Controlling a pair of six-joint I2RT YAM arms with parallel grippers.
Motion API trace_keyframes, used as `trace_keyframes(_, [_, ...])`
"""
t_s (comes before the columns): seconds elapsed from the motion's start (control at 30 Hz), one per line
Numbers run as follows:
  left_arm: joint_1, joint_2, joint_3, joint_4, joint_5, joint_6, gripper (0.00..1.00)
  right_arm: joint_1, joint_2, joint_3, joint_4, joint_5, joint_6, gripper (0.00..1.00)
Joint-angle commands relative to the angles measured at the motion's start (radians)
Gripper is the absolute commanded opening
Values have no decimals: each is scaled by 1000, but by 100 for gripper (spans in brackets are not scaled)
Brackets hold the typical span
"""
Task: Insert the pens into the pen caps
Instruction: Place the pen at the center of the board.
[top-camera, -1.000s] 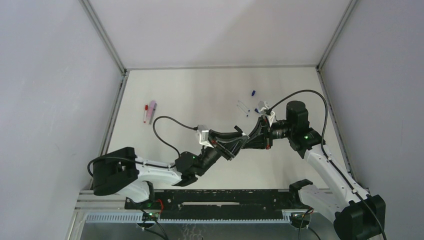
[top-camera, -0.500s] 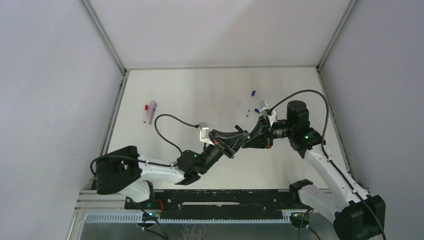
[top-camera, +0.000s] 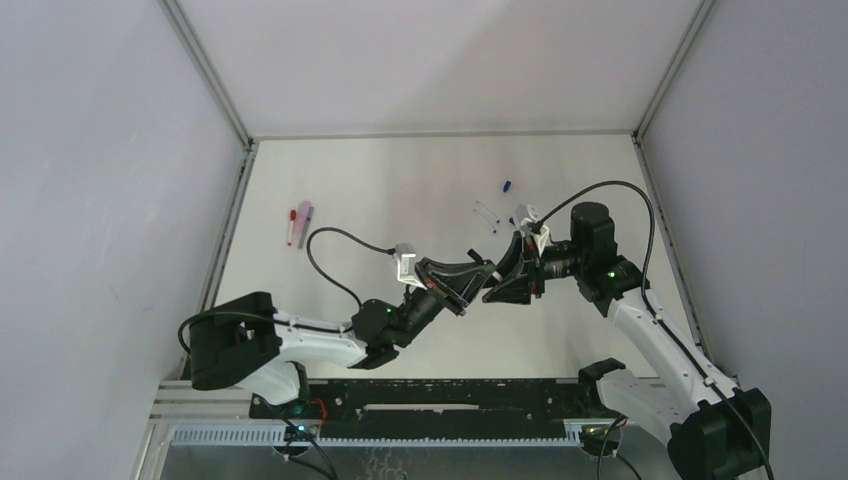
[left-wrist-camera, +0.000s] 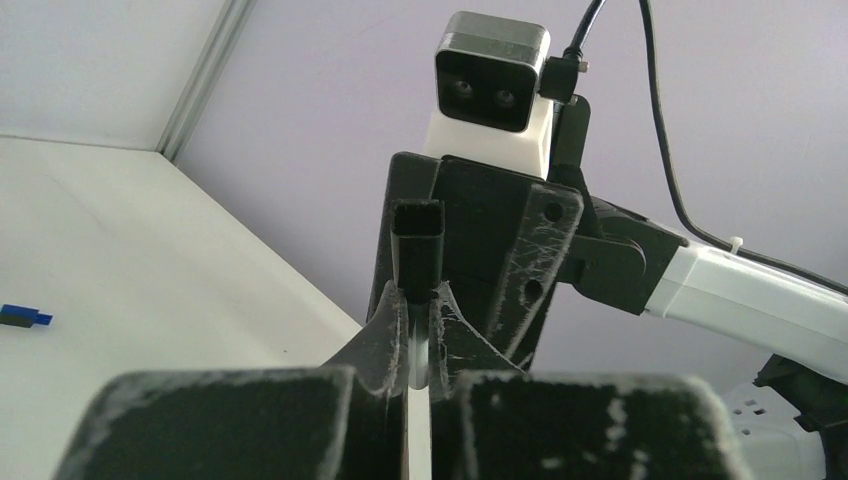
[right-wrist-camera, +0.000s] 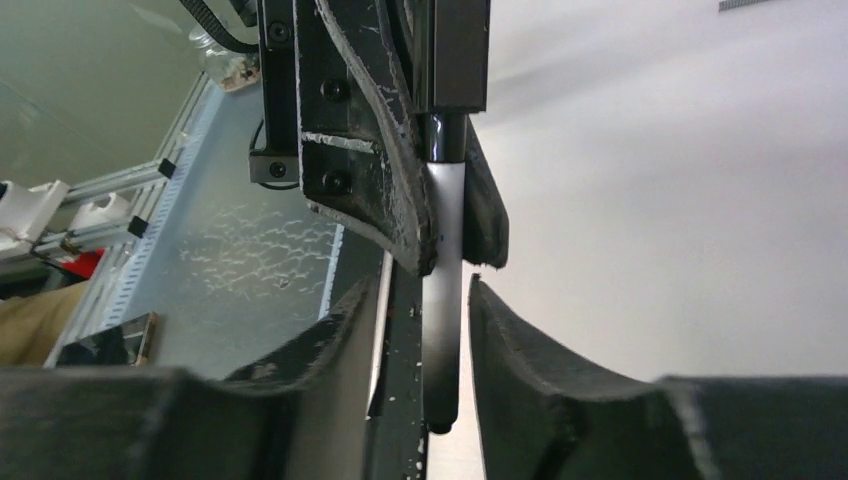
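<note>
I next need to move my left gripper outward and down to the tabletop (top-camera: 321, 231) beside the pink marker to release the pen; my right gripper is open around it.
My two grippers meet tip to tip above the middle of the table. My left gripper (top-camera: 484, 274) (left-wrist-camera: 420, 296) is shut on a thin grey-white pen (left-wrist-camera: 419, 400). A dark squarish piece (left-wrist-camera: 418, 245) sits at the pen's far end, just past my fingertips; I cannot tell if it is a cap. In the right wrist view the pen (right-wrist-camera: 443, 300) runs down between the fingers of my right gripper (top-camera: 498, 284) (right-wrist-camera: 425, 285). They stand apart on either side with a gap, and the pen's dark rounded end lies between them.
A pink marker (top-camera: 304, 214) and a red pen (top-camera: 291, 224) lie at the far left. A blue cap (top-camera: 507, 186) and a pale thin pen (top-camera: 486, 214) lie behind the grippers. A blue-and-dark piece (left-wrist-camera: 20, 318) lies on the table. Black cables loop over both arms.
My right gripper has opened around the pen that my left gripper holds. The left gripper has barely shifted.
</note>
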Motion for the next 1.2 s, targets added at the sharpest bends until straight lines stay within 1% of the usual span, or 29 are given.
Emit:
trace_keyframes(0.0, [11,-50,-44,24,12,19,0,13,7,34,-27,0,-59,49])
trace_keyframes(0.07, [14,-65,-62,24,7,23,0,15,9,34,-36,7,-71,56])
trace_keyframes(0.17, [19,-89,-98,22,-9,27,0,18,11,34,-48,21,-88,61])
trace_keyframes(0.33, [53,-142,-192,3,-24,10,0,18,11,34,-67,47,-122,66])
trace_keyframes(0.43, [100,-199,-254,-101,-22,-48,0,18,11,34,-81,63,-151,68])
trace_keyframes(0.5, [138,-255,-274,-226,-10,-78,0,17,12,34,-86,70,-159,68])
trace_keyframes(0.57, [182,-324,-270,-422,6,-99,0,15,13,32,-89,75,-166,68])
trace_keyframes(0.63, [232,-407,-234,-682,3,-106,0,15,12,33,-93,79,-173,68])
trace_keyframes(0.67, [255,-437,-204,-861,-3,-99,0,15,13,34,-94,81,-176,69])
trace_keyframes(0.7, [278,-457,-173,-985,-12,-89,0,15,13,34,-95,81,-178,68])
trace_keyframes(0.73, [302,-472,-145,-1101,-21,-72,0,15,12,34,-97,83,-180,69])
trace_keyframes(0.8, [358,-482,-98,-1269,-18,-35,0,14,11,34,-101,83,-190,69])
trace_keyframes(0.87, [423,-476,-65,-1379,-16,-1,0,13,11,34,-105,83,-196,69])
trace_keyframes(0.93, [495,-454,-35,-1456,5,23,0,11,10,34,-107,83,-200,69])
trace_keyframes(1.07, [641,-391,27,-1558,59,69,0,4,7,34,-110,80,-205,69])
trace_keyframes(1.17, [729,-312,105,-1652,49,100,0,2,6,34,-111,78,-207,69])
